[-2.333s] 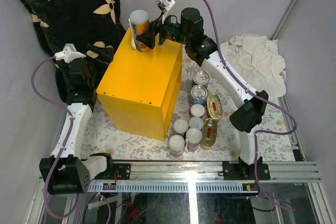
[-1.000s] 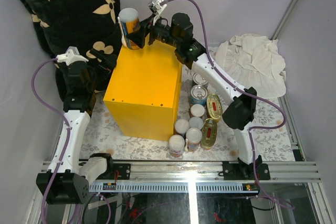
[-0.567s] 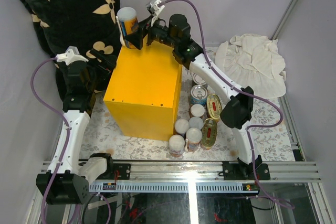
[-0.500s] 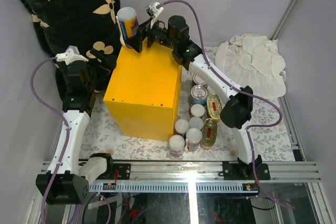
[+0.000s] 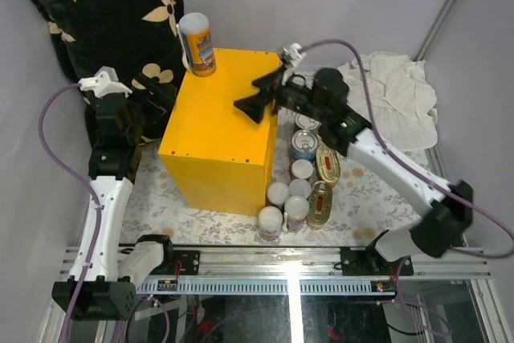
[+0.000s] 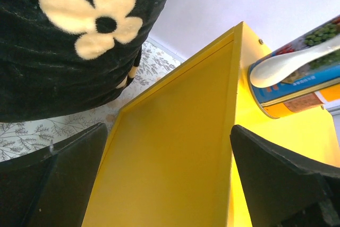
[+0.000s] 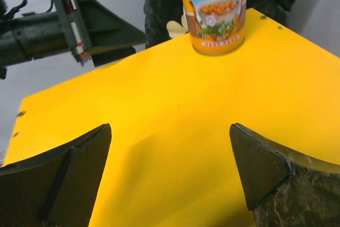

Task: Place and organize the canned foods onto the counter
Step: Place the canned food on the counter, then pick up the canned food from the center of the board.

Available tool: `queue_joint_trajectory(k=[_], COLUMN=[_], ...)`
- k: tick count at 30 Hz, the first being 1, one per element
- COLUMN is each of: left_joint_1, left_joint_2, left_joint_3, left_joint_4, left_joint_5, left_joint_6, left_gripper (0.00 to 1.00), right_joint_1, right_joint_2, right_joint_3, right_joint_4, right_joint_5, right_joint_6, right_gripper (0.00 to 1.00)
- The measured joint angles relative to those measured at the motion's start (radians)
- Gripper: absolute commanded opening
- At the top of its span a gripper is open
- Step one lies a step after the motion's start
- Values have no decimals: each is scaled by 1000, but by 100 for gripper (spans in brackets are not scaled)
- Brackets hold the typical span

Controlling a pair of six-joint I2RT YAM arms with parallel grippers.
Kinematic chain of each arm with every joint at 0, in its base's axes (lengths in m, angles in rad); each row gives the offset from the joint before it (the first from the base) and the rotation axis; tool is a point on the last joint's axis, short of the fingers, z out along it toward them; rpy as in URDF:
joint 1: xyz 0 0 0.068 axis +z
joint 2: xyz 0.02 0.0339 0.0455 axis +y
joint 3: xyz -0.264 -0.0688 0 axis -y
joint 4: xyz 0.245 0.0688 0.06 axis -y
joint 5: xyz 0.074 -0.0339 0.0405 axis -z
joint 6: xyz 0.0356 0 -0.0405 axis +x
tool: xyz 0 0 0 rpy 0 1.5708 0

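Note:
The robot's right gripper will move back and down around the white-lidded can beside the near gold tin, because that can is still off the box (image 5: 221, 130).
The yellow counter box (image 5: 221, 130) stands left of centre. One tall orange and blue can (image 5: 197, 44) stands upright on its far left corner; it also shows in the right wrist view (image 7: 217, 9) and the left wrist view (image 6: 303, 73). My right gripper (image 5: 249, 106) is open and empty above the box top (image 7: 175, 104), apart from the can. My left gripper (image 5: 157, 92) is open and empty against the box's left side (image 6: 175, 147). Several cans sit on the table right of the box: a blue-labelled can (image 5: 303, 144), white-lidded cans (image 5: 277, 193) and oval gold tins (image 5: 327, 163).
The black flower-patterned pillow (image 5: 96, 14) leans at the back left, behind the left arm. A crumpled white cloth (image 5: 393, 94) lies at the back right. The floral table mat (image 5: 201, 222) shows in front of the box.
My right gripper has let go of the tall can on the box's far left corner and drawn back to the right, open. The left arm has barely moved.

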Motion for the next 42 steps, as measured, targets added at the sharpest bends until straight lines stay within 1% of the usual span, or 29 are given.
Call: queue_joint_trajectory(k=[5,9,13,17,19,22,27,35,39,42], left_joint_1=[0,0,0,0,0,0,0,0,0,0], left_joint_2=[-26,-31,-44,-58,-61,-61,-60,-60,-58,-58], left_joint_3=[8,17,17,14,13,8,-1,-16,-19,-21], left_joint_4=[-8,-18,-37,-42,-44,-45,-45,-34,-29,-27], left_joint_5=[1,2,1,1,1,7,35,81,96,101], left_joint_6=[31,53,82,105,110,114,113,111,106,103], left_gripper=[100,100,100,100,100,100,100,100,100,100], right_joint_1=[0,0,0,0,2,24,97,283,347,372], right_joint_2=[-364,-609,-787,-966,-1029,-1065,-1038,-1018,-1010,-999], right_joint_3=[-336,-548,-744,-1004,-1088,-1129,-1128,-1128,-1129,-1129], right_joint_4=[36,9,-57,-105,-146,-200,-209,-232,-236,-237], right_joint_5=[90,94,85,88,104,166,248,358,388,407], right_joint_6=[-4,-27,-47,-45,-43,-50,-80,-100,-100,-100], right_gripper=[100,100,100,100,100,100,100,100,100,100])
